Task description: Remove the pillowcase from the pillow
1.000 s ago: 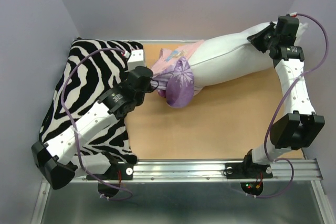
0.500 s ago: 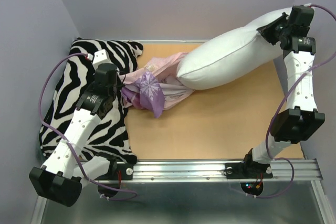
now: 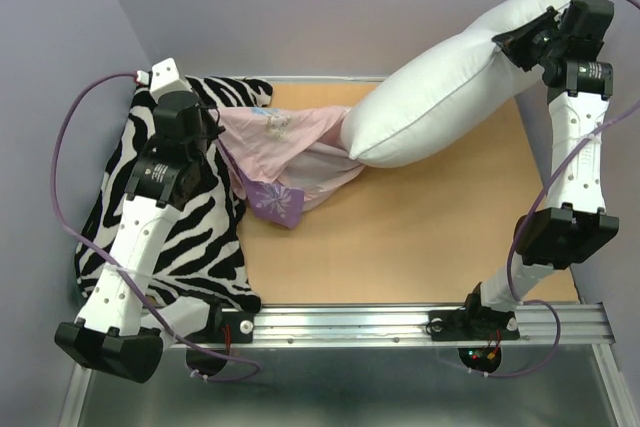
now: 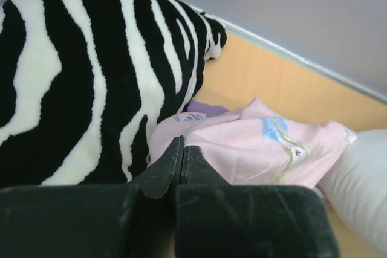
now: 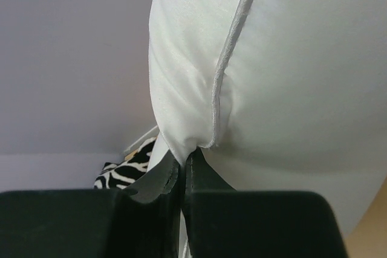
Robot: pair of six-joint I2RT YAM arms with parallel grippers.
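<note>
I will next move my left gripper to the right in the top view, over the crumpled pink fabric [image 3: 268,135], and release it, because the white pillow [image 3: 430,97] is almost bare.
The pink-purple pillowcase [image 3: 290,147] lies stretched and crumpled on the table's left half, one edge running to my left gripper [image 3: 212,125]. That gripper is shut on the edge, above the zebra cushion. In the left wrist view the jaws [image 4: 181,147] are closed at the pink fabric [image 4: 260,149], which shows a printed princess. The white pillow [image 3: 430,97] hangs slanted from my right gripper [image 3: 518,42], which is shut on its upper corner [image 5: 183,156]. The pillow's low end rests at the pillowcase's mouth. Almost all of the pillow [image 5: 290,58] is bare.
A black-and-white zebra cushion [image 3: 180,237] fills the table's left side, under my left arm; it also shows in the left wrist view [image 4: 72,77]. The brown tabletop [image 3: 420,227] is bounded by grey walls at the back and sides and by a metal rail [image 3: 400,322] in front.
My left gripper has pulled the pillowcase left and back over the zebra cushion. My right gripper has lifted the pillow up and to the right, and the pillow has slid out of the case.
</note>
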